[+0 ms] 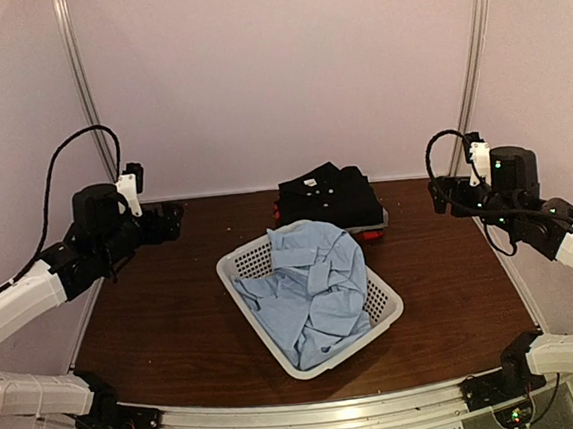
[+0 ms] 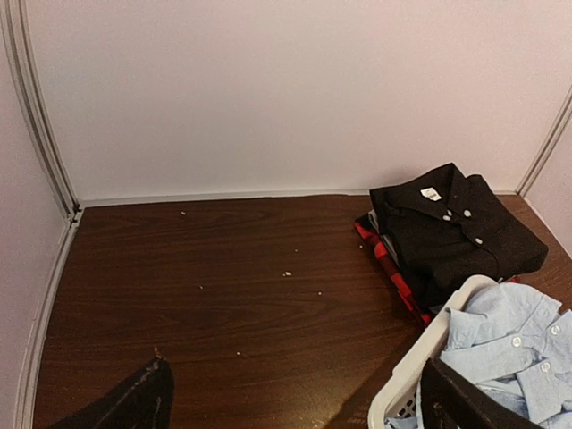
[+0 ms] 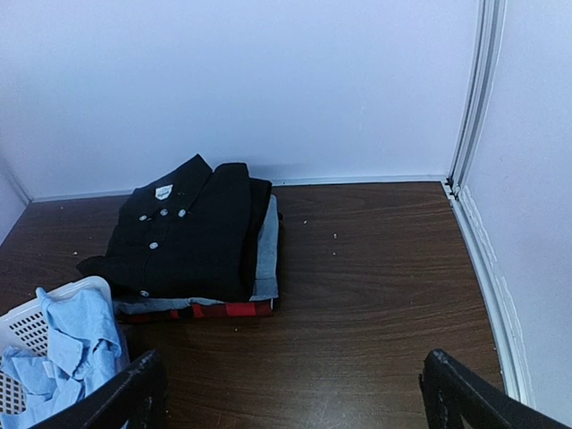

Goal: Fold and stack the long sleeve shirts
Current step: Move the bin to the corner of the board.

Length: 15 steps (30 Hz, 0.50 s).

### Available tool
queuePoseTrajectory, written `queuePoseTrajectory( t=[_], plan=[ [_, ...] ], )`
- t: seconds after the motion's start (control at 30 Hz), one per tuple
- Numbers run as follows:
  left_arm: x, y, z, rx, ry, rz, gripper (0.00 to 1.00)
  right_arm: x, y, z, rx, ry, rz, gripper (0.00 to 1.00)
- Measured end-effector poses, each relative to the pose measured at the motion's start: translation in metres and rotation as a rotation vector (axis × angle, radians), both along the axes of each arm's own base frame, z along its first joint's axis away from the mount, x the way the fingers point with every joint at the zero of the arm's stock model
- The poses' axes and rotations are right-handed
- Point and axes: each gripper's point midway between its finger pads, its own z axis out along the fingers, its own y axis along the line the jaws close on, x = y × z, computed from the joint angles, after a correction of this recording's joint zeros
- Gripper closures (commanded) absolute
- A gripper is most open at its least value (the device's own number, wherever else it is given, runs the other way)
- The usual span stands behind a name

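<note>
The basket's nearest long rim (image 1: 250,314) is below my left gripper and to its right in the top view, so my left gripper will move down, back and across onto it next.
A crumpled light blue shirt (image 1: 308,288) (image 2: 500,344) (image 3: 67,353) lies in the white mesh basket (image 1: 390,311) at the table's middle. Behind it sits a stack of folded shirts: black one on top (image 1: 327,196) (image 2: 451,223) (image 3: 183,237), grey (image 3: 266,250) under it, red plaid (image 3: 232,309) (image 2: 384,259) at the bottom. My left gripper (image 1: 170,222) (image 2: 295,380) hovers open at the far left, over bare table left of the basket. My right gripper (image 1: 439,194) (image 3: 293,366) hovers open at the far right, over bare table right of the stack. Neither holds anything.
The dark wooden table (image 1: 164,305) ends at white walls behind and at both sides, with metal frame posts (image 1: 85,87) (image 1: 475,52) in the back corners. The basket rim (image 2: 420,366) (image 3: 36,313) stands close beside the stack. Small crumbs (image 2: 288,273) dot the wood.
</note>
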Motion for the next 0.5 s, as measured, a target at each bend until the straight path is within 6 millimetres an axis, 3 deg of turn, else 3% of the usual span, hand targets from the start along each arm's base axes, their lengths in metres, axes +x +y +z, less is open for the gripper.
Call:
queuePoseTrajectory(
  t=[0.27,0.5],
  plan=[
    [-0.027,-0.02,-0.047,-0.09,0.15,-0.079,0.02,0.0,0.004,-0.003,0.012,0.02,0.016,0.0],
    [-0.084,-0.109,-0.108,-0.158,0.389,-0.242,0.02,0.003,0.01,-0.006,0.048,0.033,0.03,0.0]
  ],
)
